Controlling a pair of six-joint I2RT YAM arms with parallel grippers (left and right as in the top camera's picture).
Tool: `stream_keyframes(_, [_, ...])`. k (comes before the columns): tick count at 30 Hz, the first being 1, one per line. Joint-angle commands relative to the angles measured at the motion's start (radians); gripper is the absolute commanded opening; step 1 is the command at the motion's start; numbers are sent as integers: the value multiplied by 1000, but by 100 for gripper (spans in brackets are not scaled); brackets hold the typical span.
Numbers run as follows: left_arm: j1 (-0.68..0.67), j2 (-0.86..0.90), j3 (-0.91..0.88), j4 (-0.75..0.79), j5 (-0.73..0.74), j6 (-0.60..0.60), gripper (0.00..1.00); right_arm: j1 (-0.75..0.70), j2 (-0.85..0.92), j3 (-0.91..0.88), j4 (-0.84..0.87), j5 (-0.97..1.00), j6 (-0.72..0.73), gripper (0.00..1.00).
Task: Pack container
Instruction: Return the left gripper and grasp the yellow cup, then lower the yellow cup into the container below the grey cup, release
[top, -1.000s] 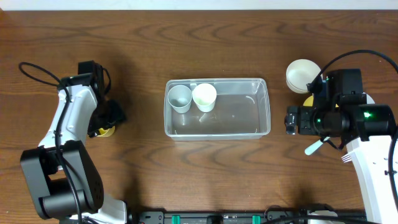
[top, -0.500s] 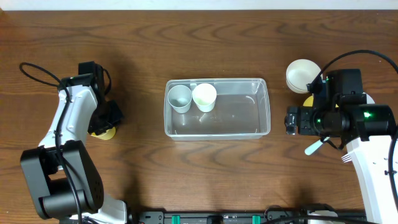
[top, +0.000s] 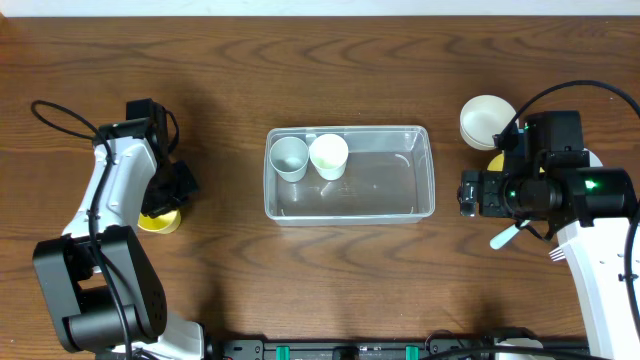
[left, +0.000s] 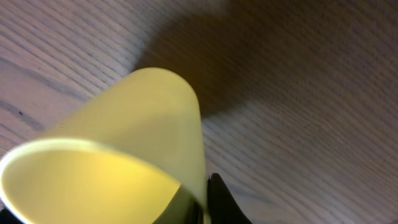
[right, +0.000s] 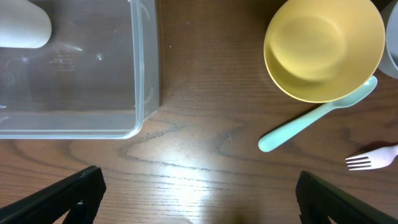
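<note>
The robot will next lift its left gripper over and down into the container's near corner by the pale-grey cup, as that corner is to the gripper's right in the overhead view.
The clear container stands mid-table with a pale-grey cup and a white cup in its left end. My left gripper is left of it, shut on the wall of a yellow cup. In the left wrist view the yellow cup fills the lower left of the frame and one side of its rim is pinched by the gripper. My right gripper hovers open just right of the container. In its own view the right gripper is over bare wood beside the container's corner.
A stack of white bowls sits at the right rear. Beside the right arm lie a yellow bowl, a teal spoon and a pale fork. The white cup shows inside the container.
The left gripper's fingers have closed onto the yellow cup's wall, and the cup has shifted slightly toward the table's front. The right arm has not moved.
</note>
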Motion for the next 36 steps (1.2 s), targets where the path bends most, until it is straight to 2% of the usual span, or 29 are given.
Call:
stream_keyframes(1, [4, 6, -4, -6, -5, 3, 6, -7, 2, 19, -3, 3, 15, 99])
stream_keyframes(8, [4, -6, 25, -17, -8, 15, 6, -7, 2, 19, -3, 3, 15, 99])
stream_keyframes(16, [-65, -116, 207, -148, -8, 42, 6, -7, 2, 19, -2, 3, 15, 99])
stream_keyframes(20, [-190, -206, 306, -198, -8, 92, 6, -7, 2, 19, 0, 3, 15, 99])
stream_keyframes(26, [-481, -298, 341, -186, -7, 218, 6, -7, 2, 19, 0, 3, 15, 99])
stream_keyframes(30, [-639, -272, 337, -185, -8, 282, 6, -7, 2, 19, 0, 3, 15, 99])
stream_keyframes(36, [-746, -152, 336, -182, -3, 288, 6, -7, 2, 19, -1, 3, 15, 99])
